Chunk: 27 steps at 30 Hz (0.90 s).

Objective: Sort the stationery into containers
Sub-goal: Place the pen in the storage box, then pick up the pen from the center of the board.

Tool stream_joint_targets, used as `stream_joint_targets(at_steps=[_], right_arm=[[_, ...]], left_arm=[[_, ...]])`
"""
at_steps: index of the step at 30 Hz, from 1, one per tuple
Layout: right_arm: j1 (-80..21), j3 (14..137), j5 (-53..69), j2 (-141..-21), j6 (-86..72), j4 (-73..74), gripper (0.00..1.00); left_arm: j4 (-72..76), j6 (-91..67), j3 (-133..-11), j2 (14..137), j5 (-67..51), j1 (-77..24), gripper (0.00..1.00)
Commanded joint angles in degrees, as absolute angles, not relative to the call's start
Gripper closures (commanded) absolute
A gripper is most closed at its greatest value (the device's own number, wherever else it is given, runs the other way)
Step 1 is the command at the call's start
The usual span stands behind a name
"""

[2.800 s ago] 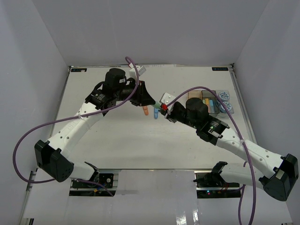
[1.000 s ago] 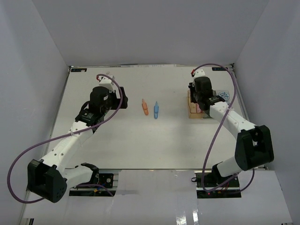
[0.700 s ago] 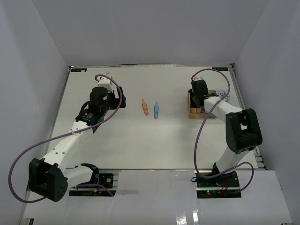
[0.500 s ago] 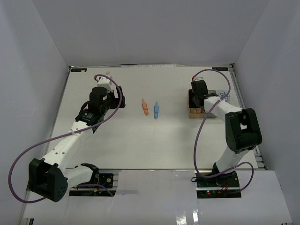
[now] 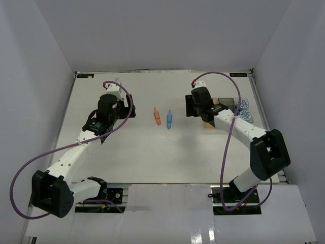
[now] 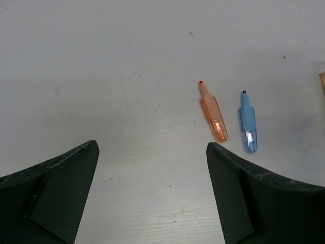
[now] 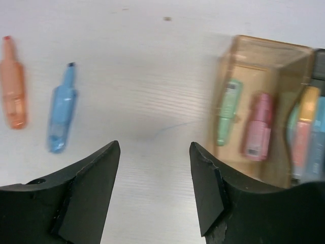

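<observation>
My right gripper is not yet at the blue stick, which lies loose outside the bins. It needs to go left in the top view next and down onto the blue stick's near end.
Two sticks lie loose mid-table: an orange one and a blue one. My right gripper is open and empty, over bare table between the blue stick and the amber bin. That bin holds a green stick and a pink one. The smoky grey bin next to it holds a peach stick and a light blue one. My left gripper is wide open, left of the orange stick.
Two round blue-and-white tubs sit at the right end of the bin row, near the table's right edge. My right arm covers most of the amber bin in the top view. White walls enclose the table.
My right gripper has opened and swung left from over the amber bin to the table beside it. The left arm has moved left and down.
</observation>
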<state>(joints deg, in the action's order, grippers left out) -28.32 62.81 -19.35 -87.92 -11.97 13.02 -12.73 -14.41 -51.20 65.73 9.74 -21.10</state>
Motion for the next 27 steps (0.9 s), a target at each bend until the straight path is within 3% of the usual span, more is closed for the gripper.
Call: stream_joint_targets(at_steps=[1,12,27], right_arm=[[-34.1,65.6,-20.2,-90.2,-16.6,10.6,0.36],[-45.3,72.6,-23.8,-105.2,-23.6,7.8,0.36],[-47.4,73.0,-26.7,-113.3,-28.8,6.7,0.40]], left_arm=[[-13.1,-14.4,-52.4,65.3,11.0,-21.1,0.02],[-13.8,-14.5,-52.8,66.4,11.4,-21.1,0.02],[-13.8,-14.7,-52.7,66.3,11.6,-21.1,0.02]])
